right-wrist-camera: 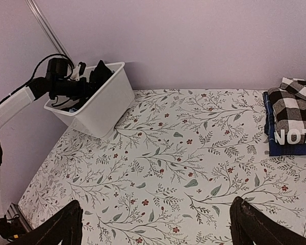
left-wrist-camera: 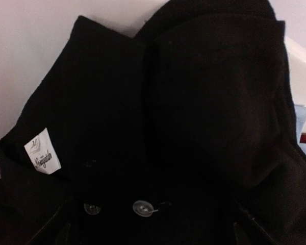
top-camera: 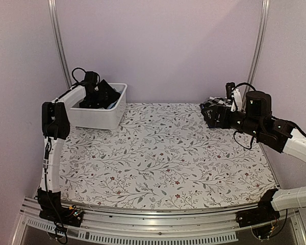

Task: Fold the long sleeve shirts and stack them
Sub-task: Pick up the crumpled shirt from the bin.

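The open fingers of my left gripper already straddle the black shirt's front by the small buttons, so they will lower slightly and close on it.
The plain black collared shirt (left-wrist-camera: 194,102), with small white buttons (left-wrist-camera: 142,207) and a white label, fills the left wrist view. It lies in the white bin (top-camera: 99,118). My left gripper (top-camera: 94,94) is down in the bin right over it. Its dark fingers show faintly at the lower corners, wide apart. The checked shirt (right-wrist-camera: 296,109) lies folded on top of a dark shirt with white lettering (right-wrist-camera: 290,140) at the back right (top-camera: 212,113). My right gripper (right-wrist-camera: 158,217) is open and empty above the table, beside that stack.
The bin (right-wrist-camera: 104,104) stands at the back left against the wall. A light blue cloth (left-wrist-camera: 303,120) shows under the black shirt in it. The flowered tablecloth (top-camera: 163,153) covers the table. Metal frame posts stand at both back corners.
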### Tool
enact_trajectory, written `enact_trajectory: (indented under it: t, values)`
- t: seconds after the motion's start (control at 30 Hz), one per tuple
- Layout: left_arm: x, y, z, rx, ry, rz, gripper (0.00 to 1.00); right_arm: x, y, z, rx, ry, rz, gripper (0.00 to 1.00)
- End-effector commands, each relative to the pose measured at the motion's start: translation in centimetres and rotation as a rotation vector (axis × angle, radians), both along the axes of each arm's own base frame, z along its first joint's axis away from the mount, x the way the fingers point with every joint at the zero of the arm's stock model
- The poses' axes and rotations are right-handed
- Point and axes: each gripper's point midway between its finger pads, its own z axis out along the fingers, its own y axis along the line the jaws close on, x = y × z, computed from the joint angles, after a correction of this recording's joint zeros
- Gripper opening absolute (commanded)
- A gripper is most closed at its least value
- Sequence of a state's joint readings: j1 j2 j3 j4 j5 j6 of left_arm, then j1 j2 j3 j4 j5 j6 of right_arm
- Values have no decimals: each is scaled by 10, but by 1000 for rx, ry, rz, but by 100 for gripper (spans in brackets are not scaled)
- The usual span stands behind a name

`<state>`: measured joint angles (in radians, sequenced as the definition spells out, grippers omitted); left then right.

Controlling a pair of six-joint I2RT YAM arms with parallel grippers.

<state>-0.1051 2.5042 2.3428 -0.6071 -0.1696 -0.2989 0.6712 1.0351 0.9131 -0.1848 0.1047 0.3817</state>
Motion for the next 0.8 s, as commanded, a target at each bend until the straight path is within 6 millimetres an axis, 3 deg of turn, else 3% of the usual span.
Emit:
enact_trajectory:
  t: [0.0, 0.07, 0.17, 0.33, 0.47, 0.77]
  values:
    - [16, -6, -23, -56, -18, -26, 100, -4, 3, 9, 29, 6, 23, 99]
    - [20, -9, -31, -74, -19, -28, 96, -6, 3, 8, 34, 9, 25, 99]
    - [22, -13, -37, -99, -22, -41, 81, -7, 2, 8, 40, 13, 25, 99]
    - [26, -14, -29, -106, -50, -49, 29, -8, 3, 6, 39, 17, 29, 99]
    - [28, -13, -1, -107, -100, -52, 0, -8, 3, 6, 41, 16, 32, 99]
    - [17, -16, 108, -106, -294, -95, 0, -8, 5, 5, 43, 14, 41, 99]
